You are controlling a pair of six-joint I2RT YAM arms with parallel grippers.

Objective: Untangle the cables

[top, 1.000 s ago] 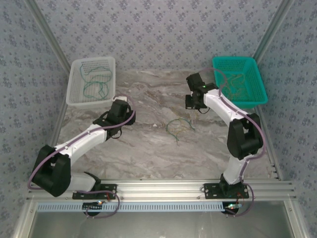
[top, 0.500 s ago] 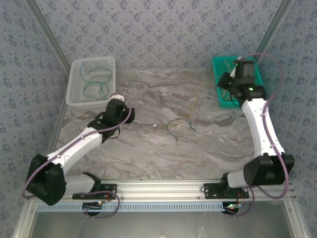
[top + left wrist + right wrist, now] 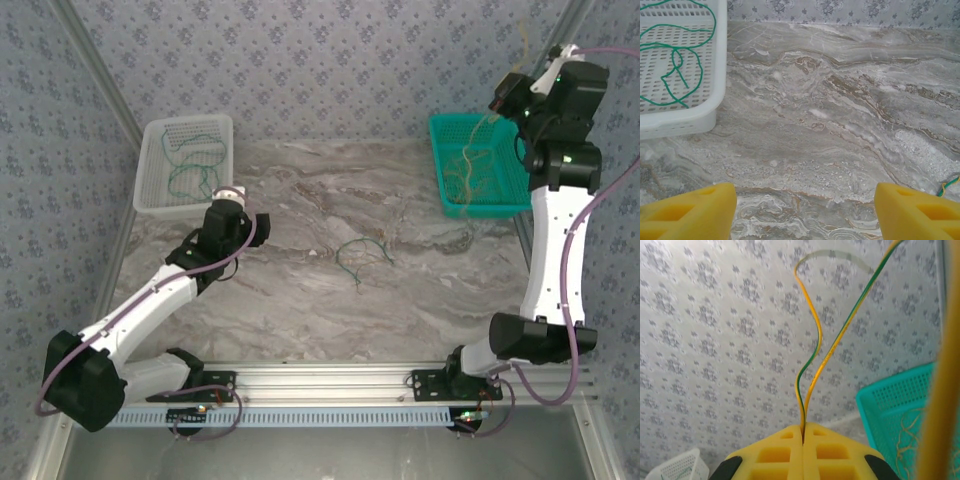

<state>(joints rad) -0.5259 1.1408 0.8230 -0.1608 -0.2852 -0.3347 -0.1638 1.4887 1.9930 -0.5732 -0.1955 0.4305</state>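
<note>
The teal basket stands below the raised fingers, so the right gripper will next tilt downward and lower into it to release the yellow-and-green cable (image 3: 478, 135).
My right gripper (image 3: 502, 98) is raised high over the teal basket (image 3: 510, 205). It is shut on a thin yellow-and-green cable (image 3: 833, 348), pinched between the closed yellow fingers (image 3: 785, 455). That cable (image 3: 478, 135) hangs down into the teal basket onto a heap of yellow cables (image 3: 470, 175). A dark green cable (image 3: 360, 255) lies in a loose loop on the marble table, apart from both grippers. My left gripper (image 3: 229, 195) hovers low by the white basket (image 3: 150, 200), open and empty (image 3: 805, 212). Green cables (image 3: 675, 60) lie in that basket.
A cable end (image 3: 950, 185) shows at the right edge of the left wrist view. Patterned walls close in the table at the back and sides. The aluminium rail (image 3: 330, 378) with both arm bases runs along the near edge.
The right arm swung from the table's middle up and to the right, above the teal basket, drawing the yellow cable up with it. The left arm rose slightly, staying by the white basket.
</note>
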